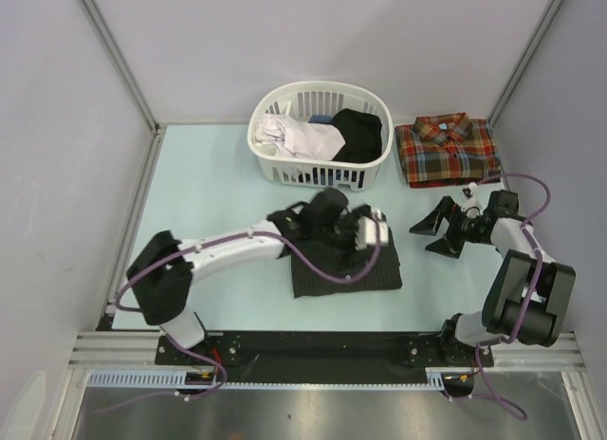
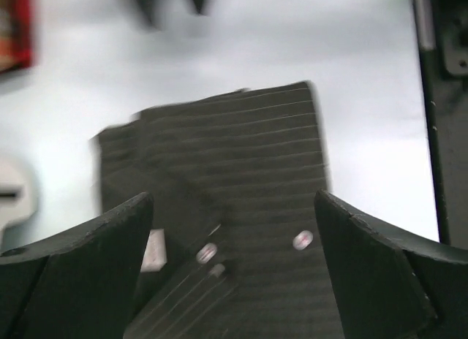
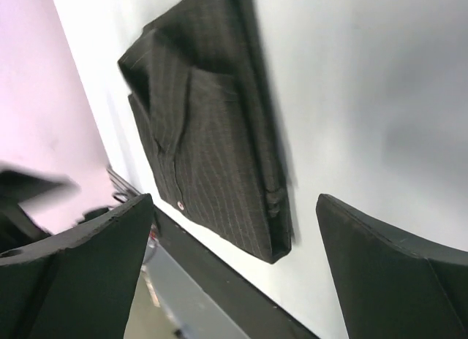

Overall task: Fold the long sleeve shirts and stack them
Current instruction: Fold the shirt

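Observation:
My right gripper should go down and to the left in the top view onto the shirt's facing side edge (image 1: 393, 247) (image 3: 269, 164), because there is still bare table between them.
A black pinstriped long sleeve shirt (image 1: 346, 269) lies folded flat on the pale table, near the front middle. My left gripper (image 1: 375, 239) hovers over its upper part, open with nothing between the fingers. In the left wrist view the striped cloth (image 2: 241, 156) and small buttons show between the wide-apart fingers (image 2: 88, 273). My right gripper (image 1: 438, 236) stands open just right of the shirt, not touching it. In the right wrist view the shirt (image 3: 212, 142) lies ahead of the open gripper (image 3: 234, 273). The plaid shirt (image 1: 448, 151) lies folded at the back right.
A white laundry basket (image 1: 318, 174) with white and black clothes stands at the back middle, close behind the left arm. Grey walls enclose the table on three sides. A black rail (image 1: 313, 343) runs along the near edge.

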Robot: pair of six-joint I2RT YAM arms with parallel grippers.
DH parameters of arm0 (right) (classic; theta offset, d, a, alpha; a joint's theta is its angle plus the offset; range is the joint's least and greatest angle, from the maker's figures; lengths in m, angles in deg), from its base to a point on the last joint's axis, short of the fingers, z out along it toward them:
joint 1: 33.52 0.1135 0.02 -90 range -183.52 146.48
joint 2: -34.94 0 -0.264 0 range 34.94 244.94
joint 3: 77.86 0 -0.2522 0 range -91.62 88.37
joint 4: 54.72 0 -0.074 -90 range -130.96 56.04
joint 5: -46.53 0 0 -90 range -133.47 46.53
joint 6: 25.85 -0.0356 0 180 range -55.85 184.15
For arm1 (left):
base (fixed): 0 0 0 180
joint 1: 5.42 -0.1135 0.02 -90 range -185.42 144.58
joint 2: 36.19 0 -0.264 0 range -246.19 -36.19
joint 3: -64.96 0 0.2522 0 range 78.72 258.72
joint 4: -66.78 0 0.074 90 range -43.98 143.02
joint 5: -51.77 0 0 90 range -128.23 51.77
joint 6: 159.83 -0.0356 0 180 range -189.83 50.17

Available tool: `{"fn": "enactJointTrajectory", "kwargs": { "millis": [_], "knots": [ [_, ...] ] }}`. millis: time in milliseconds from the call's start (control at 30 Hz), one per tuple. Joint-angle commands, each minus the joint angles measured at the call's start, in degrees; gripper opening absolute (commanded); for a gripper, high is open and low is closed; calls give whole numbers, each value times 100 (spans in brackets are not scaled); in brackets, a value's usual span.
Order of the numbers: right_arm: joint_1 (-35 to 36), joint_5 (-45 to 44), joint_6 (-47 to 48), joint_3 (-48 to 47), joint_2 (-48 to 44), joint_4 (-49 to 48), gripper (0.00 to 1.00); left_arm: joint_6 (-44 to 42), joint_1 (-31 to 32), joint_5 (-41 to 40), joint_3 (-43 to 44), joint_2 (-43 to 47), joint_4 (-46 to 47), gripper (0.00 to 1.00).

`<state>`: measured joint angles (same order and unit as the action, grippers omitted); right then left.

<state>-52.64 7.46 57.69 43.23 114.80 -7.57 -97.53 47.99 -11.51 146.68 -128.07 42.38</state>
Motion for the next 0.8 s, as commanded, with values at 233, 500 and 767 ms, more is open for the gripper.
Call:
{"fn": "enactJointTrajectory", "kwargs": {
  "millis": [233, 500, 767],
  "knots": [
    [-558, -637, -1428, 524, 232, -649, 100, -1571, 1576, -1415, 322, -1305, 632, 68],
    [-550, -532, -1543, 674, 417, -763, 99, -1589, 1734, -1512, 849, -2193, 527, 58],
    [-173, -401, -1525, 761, 514, -833, 100, -1071, 1314, -1047, 1140, -2459, 466, 28]
  ]
}}
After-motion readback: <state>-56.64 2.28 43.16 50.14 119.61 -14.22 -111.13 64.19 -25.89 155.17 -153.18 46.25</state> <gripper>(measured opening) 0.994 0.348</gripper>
